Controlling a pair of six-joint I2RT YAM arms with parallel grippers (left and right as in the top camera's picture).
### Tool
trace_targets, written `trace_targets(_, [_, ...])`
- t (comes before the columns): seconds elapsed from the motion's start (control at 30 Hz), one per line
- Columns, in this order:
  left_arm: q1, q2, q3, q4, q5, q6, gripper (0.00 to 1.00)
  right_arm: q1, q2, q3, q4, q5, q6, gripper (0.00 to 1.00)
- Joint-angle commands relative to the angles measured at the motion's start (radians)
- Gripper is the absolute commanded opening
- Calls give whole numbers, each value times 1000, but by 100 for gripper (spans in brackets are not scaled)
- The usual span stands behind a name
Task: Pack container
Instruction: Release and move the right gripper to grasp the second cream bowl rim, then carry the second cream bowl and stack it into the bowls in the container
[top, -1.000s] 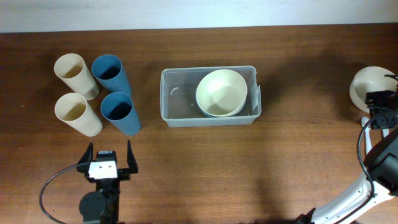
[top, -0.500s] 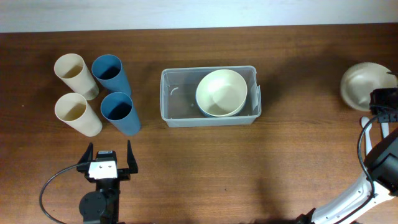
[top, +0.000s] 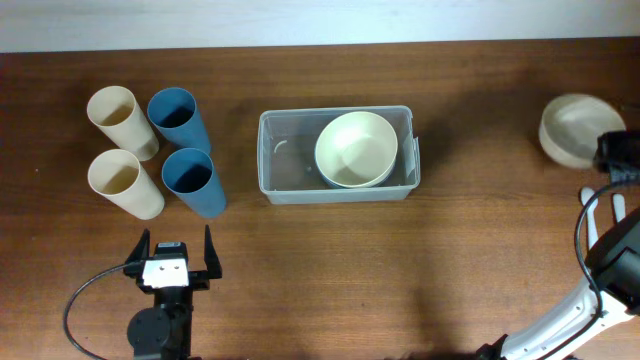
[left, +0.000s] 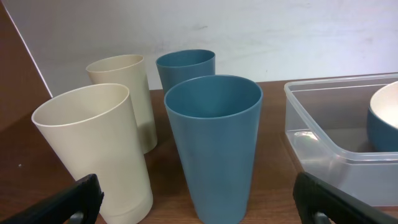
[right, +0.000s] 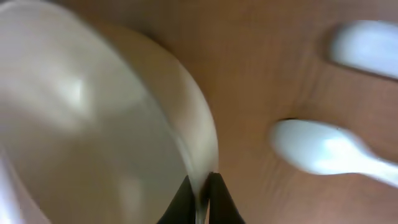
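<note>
The container's cream bowl (top: 356, 149) lies to the left in the overhead view, so the robot's right gripper should next lift, cross over it and go down to release the matching bowl inside.
The container (top: 285, 165), a clear rectangular bin, stands at the table's middle with a cream bowl (top: 356, 148) in its right half. A second cream bowl (top: 570, 128) is at the far right, and my right gripper (top: 612, 150) is shut on its near rim. In the right wrist view the black jaws (right: 200, 193) pinch that bowl's (right: 93, 124) thin edge. My left gripper (top: 172, 262) stands open near the front left, short of the cups. In the left wrist view its fingers frame a blue cup (left: 213, 143), with the container (left: 336, 124) at the right.
Two cream cups (top: 120, 120) (top: 125, 182) and two blue cups (top: 178, 118) (top: 193, 182) stand upright at the left. A white spoon and another white utensil (right: 329, 152) (right: 370, 46) lie on the wood beside the held bowl.
My right gripper has shut on the far-right bowl's rim, and the bowl has shifted a little left and toward the back. The left arm has not moved.
</note>
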Motion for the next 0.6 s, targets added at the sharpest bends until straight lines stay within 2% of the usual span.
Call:
trace_targets(0.0, [-3,-6,-2,-6,14,19,100,5,-9,138,14,-246,-57,4])
trace_targets(0.13, [-3,-6,-2,-6,14,19,100,57,-34,336,-68,-408,-105,4])
trace_targets(0.23, [-3,-6,-2,-6,14,19,100,139,-49,498,-213,-430,-172,4])
trace_targets(0.33, [-3,-6,-2,-6,14,19,100,280,-51,665,-412,-421,-248,4])
trace_targets(0.57, [-3,-6,-2,-6,14,19,100,539,-50,721,-661,-306,-316,4])
